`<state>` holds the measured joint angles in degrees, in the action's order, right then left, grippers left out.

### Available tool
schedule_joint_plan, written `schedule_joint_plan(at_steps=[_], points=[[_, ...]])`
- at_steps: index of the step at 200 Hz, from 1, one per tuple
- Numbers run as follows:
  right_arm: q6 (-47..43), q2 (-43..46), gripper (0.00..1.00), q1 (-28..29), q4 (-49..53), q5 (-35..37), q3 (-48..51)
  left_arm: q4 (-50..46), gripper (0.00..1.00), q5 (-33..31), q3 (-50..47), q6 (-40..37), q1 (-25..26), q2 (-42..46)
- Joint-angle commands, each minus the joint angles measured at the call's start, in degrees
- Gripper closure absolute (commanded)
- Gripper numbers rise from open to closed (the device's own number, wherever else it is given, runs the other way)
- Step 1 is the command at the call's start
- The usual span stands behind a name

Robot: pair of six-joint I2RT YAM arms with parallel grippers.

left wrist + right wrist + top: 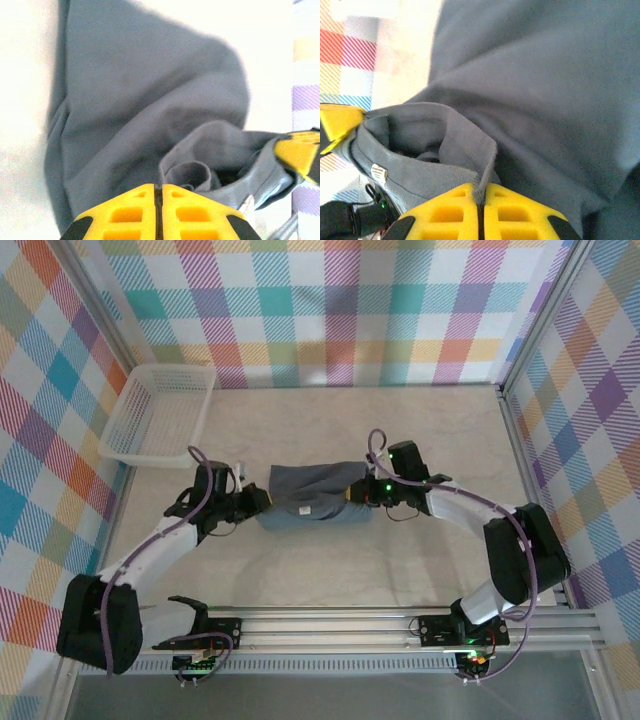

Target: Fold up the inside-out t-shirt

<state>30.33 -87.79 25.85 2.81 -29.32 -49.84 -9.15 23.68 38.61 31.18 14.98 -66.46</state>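
I will next move the collar edge outward with my right gripper, then lower it onto the flat far part of the shirt and let it go.
The inside-out t-shirt (315,496) is a slate blue-grey bundle gathered in the middle of the table, between my two grippers. My left gripper (262,502) is at its left end. In the left wrist view its yellow fingers (158,187) are pressed together with a rolled fold of the cloth (140,90) at their tips. At the right end, my right gripper (357,493) is shut on the collar edge, which runs down between its yellow pads (480,189). The shirt (545,75) sags between both grips. A small white label (379,172) shows on an inner seam.
A white mesh basket (150,458) stands at the back left, well away from the shirt. Checked cloth walls and metal posts (510,440) enclose the table. An aluminium rail (400,625) carrying the arm bases runs along the near edge.
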Motion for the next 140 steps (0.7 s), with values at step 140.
schedule_joint_plan(at_steps=[140], points=[[-8.3,-21.13,0.61,-2.69,12.4,27.65,-23.77,12.19,0.81,-8.13,26.98,-10.41,-1.51,-42.52]])
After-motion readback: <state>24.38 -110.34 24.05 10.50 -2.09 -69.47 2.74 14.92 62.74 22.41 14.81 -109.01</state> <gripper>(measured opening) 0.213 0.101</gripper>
